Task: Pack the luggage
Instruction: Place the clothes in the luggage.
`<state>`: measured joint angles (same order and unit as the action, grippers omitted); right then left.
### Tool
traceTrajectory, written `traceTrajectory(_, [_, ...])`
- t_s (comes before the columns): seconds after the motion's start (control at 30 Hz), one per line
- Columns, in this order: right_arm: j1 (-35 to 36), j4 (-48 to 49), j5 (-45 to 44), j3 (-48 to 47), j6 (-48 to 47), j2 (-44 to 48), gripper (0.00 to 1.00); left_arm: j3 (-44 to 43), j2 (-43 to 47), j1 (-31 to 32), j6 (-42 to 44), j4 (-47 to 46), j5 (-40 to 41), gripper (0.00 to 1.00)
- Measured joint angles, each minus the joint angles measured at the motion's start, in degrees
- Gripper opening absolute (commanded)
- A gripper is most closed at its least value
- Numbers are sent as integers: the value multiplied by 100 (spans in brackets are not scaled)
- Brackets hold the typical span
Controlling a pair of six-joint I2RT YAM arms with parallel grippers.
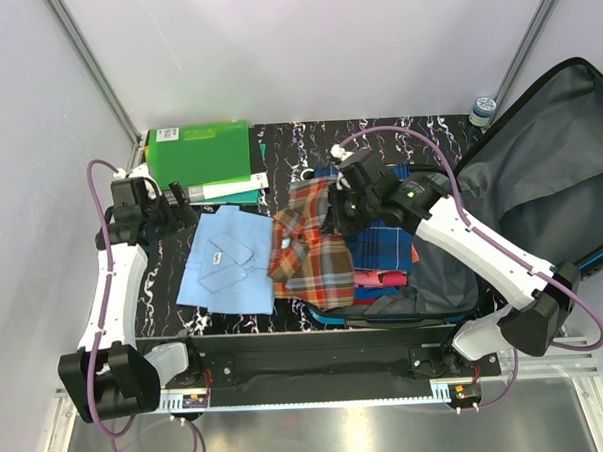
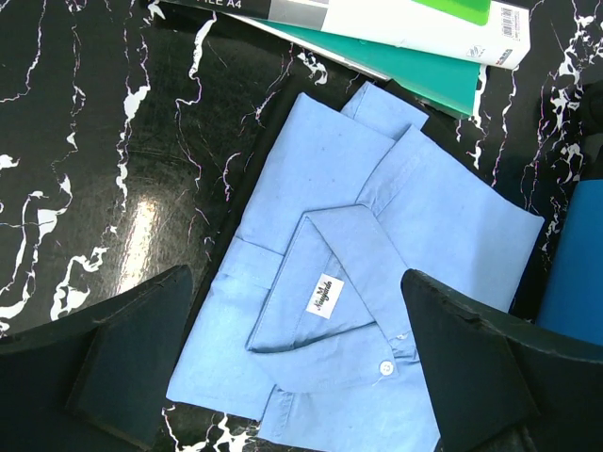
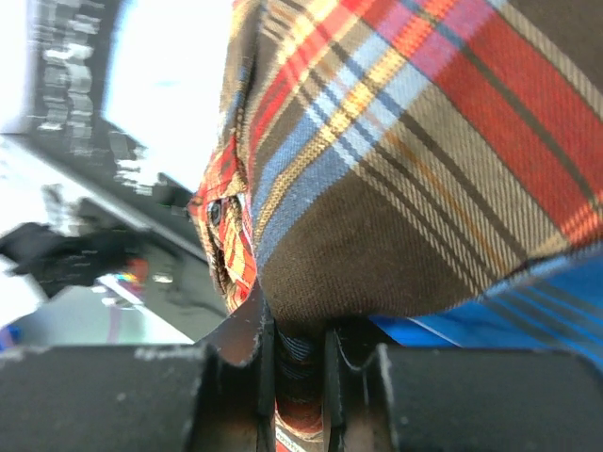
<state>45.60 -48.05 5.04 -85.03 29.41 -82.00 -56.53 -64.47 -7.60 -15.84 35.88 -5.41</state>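
Note:
My right gripper goes to the right in the top view over the blue plaid [image 1: 382, 244] [image 3: 537, 311] next and releases the brown-red shirt, as it still hangs past the luggage's edge.
The luggage [image 1: 569, 154] lies open at the right, its grey-lined lid raised; folded clothes, a blue plaid [image 1: 382, 244] and a red piece, lie in its lower half. My right gripper [image 1: 333, 217] is shut on a brown-red plaid shirt [image 1: 307, 248], which hangs over the luggage's left edge; the cloth fills the right wrist view [image 3: 396, 169], pinched between the fingers. My left gripper [image 2: 297, 353] is open and empty above a folded light-blue shirt [image 2: 377, 254], which lies on the black marbled table [image 1: 228, 261] left of the luggage.
Green folders [image 1: 200, 155] and a white-and-teal file [image 2: 396, 38] lie at the back left beside the left arm. A bottle cap [image 1: 484, 106] shows behind the luggage. Grey walls close in the left and back.

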Motion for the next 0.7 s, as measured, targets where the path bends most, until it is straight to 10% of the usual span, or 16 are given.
traceTrajectory(0.7, [-1285, -1233, -299, 507, -935, 503, 0, 92, 66, 0, 0, -2, -42, 99])
